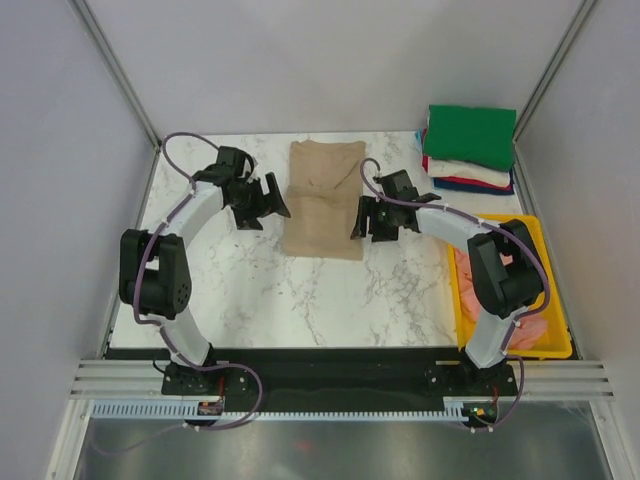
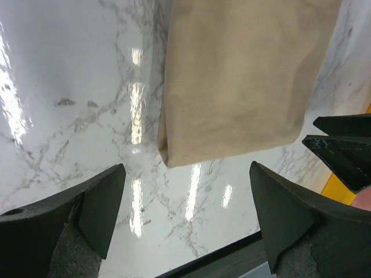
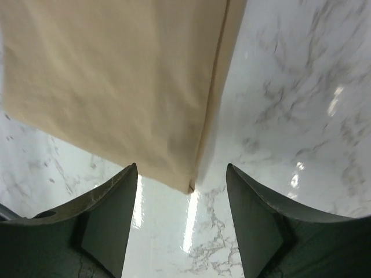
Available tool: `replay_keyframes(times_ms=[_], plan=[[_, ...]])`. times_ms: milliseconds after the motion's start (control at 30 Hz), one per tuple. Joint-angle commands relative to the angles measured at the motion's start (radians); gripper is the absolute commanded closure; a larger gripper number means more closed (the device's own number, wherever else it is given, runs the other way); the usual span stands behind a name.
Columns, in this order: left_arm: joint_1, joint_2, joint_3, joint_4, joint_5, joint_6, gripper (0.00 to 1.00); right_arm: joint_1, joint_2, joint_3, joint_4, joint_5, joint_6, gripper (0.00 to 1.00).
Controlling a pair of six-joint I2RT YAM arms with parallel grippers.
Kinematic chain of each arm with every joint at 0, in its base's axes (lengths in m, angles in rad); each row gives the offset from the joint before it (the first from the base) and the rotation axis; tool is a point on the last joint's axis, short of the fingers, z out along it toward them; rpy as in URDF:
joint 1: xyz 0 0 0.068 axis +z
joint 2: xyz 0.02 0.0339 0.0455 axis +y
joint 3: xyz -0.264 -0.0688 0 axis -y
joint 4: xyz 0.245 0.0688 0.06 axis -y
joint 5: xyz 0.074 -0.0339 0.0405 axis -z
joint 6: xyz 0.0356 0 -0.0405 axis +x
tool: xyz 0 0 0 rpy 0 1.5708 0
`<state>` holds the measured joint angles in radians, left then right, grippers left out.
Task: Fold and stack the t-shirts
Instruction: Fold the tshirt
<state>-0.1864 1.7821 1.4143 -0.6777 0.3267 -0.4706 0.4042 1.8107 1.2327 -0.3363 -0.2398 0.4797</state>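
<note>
The tan t-shirt's near corner on the tray's side already points between the open fingers, so next my right gripper should drop and ease back onto that corner.
A tan t-shirt [image 1: 324, 200] lies folded into a long strip in the middle of the marble table [image 1: 250, 290]. It also shows in the left wrist view [image 2: 243, 81] and the right wrist view [image 3: 122, 81]. My left gripper [image 1: 272, 200] is open and empty just left of the strip, its jaws wide apart over bare marble [image 2: 185, 197]. My right gripper [image 1: 362, 218] is open and empty just right of the strip, near its near right corner [image 3: 181, 191]. A stack of folded shirts [image 1: 470, 148], green on top over white, red and blue, sits at the back right.
A yellow plastic tray [image 1: 548, 345] with pink fabric [image 1: 470, 290] in it stands at the right edge, under the right arm. Grey walls and a metal frame enclose the table on three sides. A black strip runs along the near edge.
</note>
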Motion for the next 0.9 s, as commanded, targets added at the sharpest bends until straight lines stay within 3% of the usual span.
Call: replay_keyframes(times_ms=[0, 233, 367, 500, 600, 633, 800, 833, 867], plan=[[-0.030, -0.102, -0.133, 0.170, 0.028, -0.045, 0.05, 0.018, -0.040, -0.097, 0.121, -0.062, 0.023, 0.30], [-0.068, -0.076, -0.325, 0.275, 0.014, -0.103, 0.06, 0.039, 0.012, -0.190, 0.204, -0.082, 0.050, 0.31], [-0.100, -0.012, -0.351, 0.293, 0.034, -0.115, 0.09, 0.047, 0.030, -0.216, 0.226, -0.082, 0.056, 0.34], [-0.120, 0.005, -0.359, 0.303, 0.003, -0.125, 0.14, 0.047, 0.033, -0.231, 0.240, -0.085, 0.056, 0.46], [-0.128, 0.023, -0.364, 0.320, -0.021, -0.132, 0.24, 0.047, 0.033, -0.248, 0.253, -0.088, 0.053, 0.56], [-0.127, 0.031, -0.367, 0.328, -0.031, -0.137, 0.33, 0.045, 0.038, -0.249, 0.258, -0.087, 0.054, 0.59], [-0.139, 0.062, -0.376, 0.380, -0.103, -0.152, 0.49, 0.048, 0.047, -0.259, 0.269, -0.093, 0.056, 0.79], [-0.142, 0.060, -0.383, 0.388, -0.112, -0.152, 0.63, 0.047, 0.045, -0.259, 0.269, -0.095, 0.056, 0.81], [-0.142, 0.059, -0.387, 0.397, -0.113, -0.152, 0.70, 0.047, 0.041, -0.257, 0.267, -0.095, 0.054, 0.84]])
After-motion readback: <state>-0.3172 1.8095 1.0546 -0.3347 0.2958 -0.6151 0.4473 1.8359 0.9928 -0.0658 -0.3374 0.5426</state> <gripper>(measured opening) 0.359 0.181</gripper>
